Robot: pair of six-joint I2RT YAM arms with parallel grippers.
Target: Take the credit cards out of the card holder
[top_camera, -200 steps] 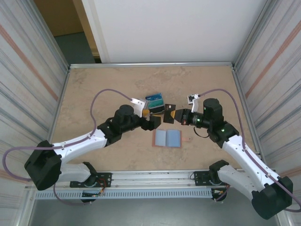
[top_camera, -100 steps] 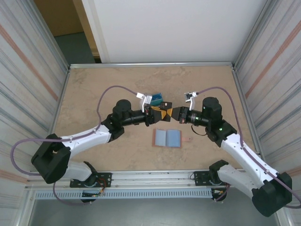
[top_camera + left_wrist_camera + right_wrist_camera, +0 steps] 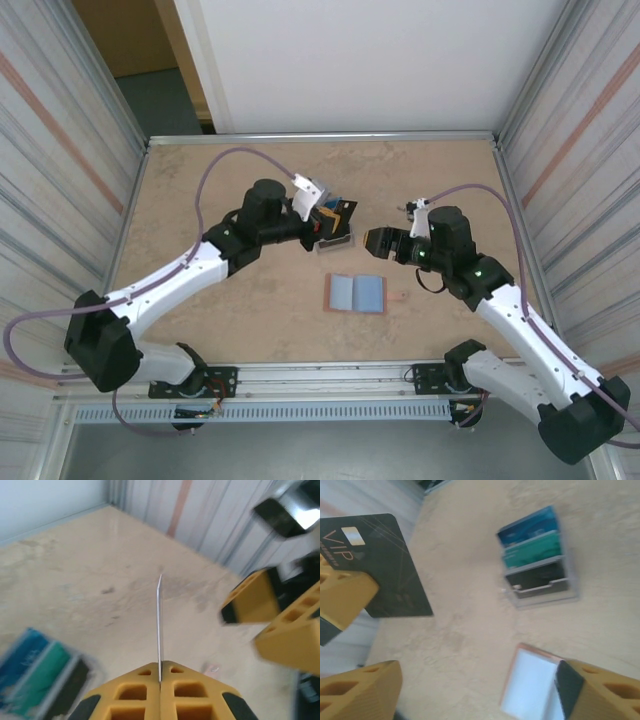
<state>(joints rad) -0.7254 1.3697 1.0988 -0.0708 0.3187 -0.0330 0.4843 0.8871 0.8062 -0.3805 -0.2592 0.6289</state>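
Note:
The slot is below, so the robot's left gripper will next turn the crooked black card to line up with the row, lower it into the clear stand's dark-card slot (image 3: 337,238) (image 3: 71,684) and let go.
My left gripper (image 3: 332,222) is shut on a black credit card (image 3: 380,565) marked VIP, gripping it by one edge; in the left wrist view the card (image 3: 159,625) stands edge-on out of the closed fingertips (image 3: 145,672). It hovers over the small clear stand (image 3: 540,560). The tan card holder (image 3: 355,293) lies open and flat on the table, pale blue panels up, its strap tab (image 3: 400,296) to the right. My right gripper (image 3: 372,243) is open with nothing between its fingers, just right of the card and above the card holder (image 3: 527,690).
The clear stand (image 3: 42,680) holds a blue, a teal and a dark card in a row. The beige table (image 3: 220,190) is fenced by ribbed metal walls left and right and a white panel at the back.
The left gripper closed on the black card and carried it left and back toward the stand. The right gripper opened, let go of the card and drew back to the right.

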